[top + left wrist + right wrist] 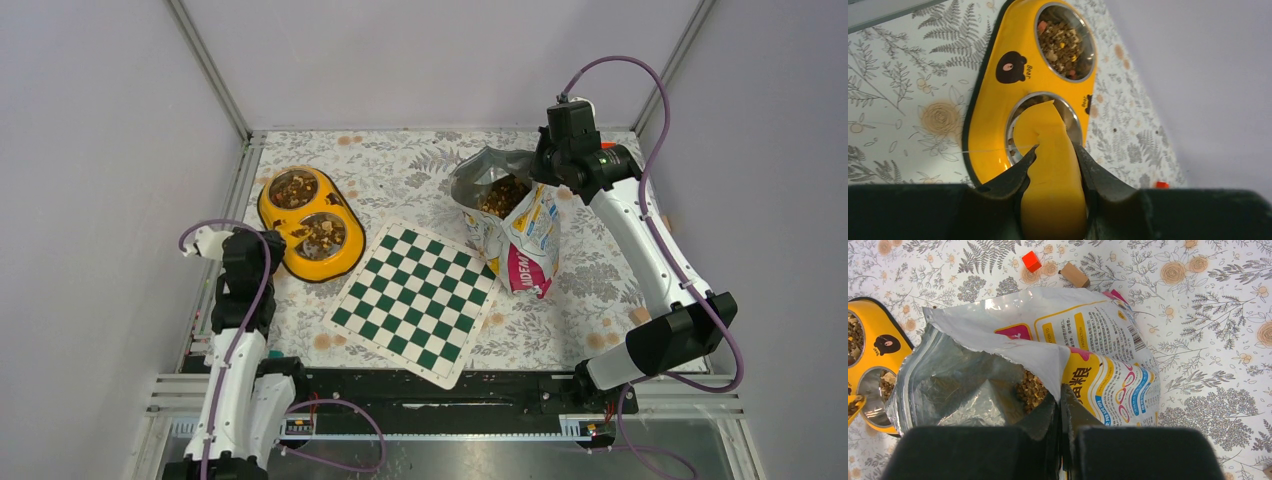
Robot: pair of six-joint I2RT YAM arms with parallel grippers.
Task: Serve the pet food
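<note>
Both bowls hold kibble, so my left gripper should swing outward past the feeder [993,110], lower to the bare tabletop between feeder and bag and release the scoop.
The pet food [1032,389] is a heap of brown kibble inside an open foil bag [515,230] standing right of centre. My right gripper [1062,390] is shut on the bag's rim and holds the mouth open; in the top view it [548,168] is at the bag's far right edge. My left gripper [1056,148] is shut on a yellow scoop [1050,165] whose tip lies over the near bowl of a yellow double pet feeder [993,110]. Kibble fills the far bowl [1064,42]. In the top view both bowls [293,188] hold kibble.
A green-and-white checkered mat [415,300] lies between the feeder [272,205] and the bag. A red cube [1031,261] and a tan wooden block [1074,275] lie beyond the bag. Enclosure walls stand close on the left, right and back.
</note>
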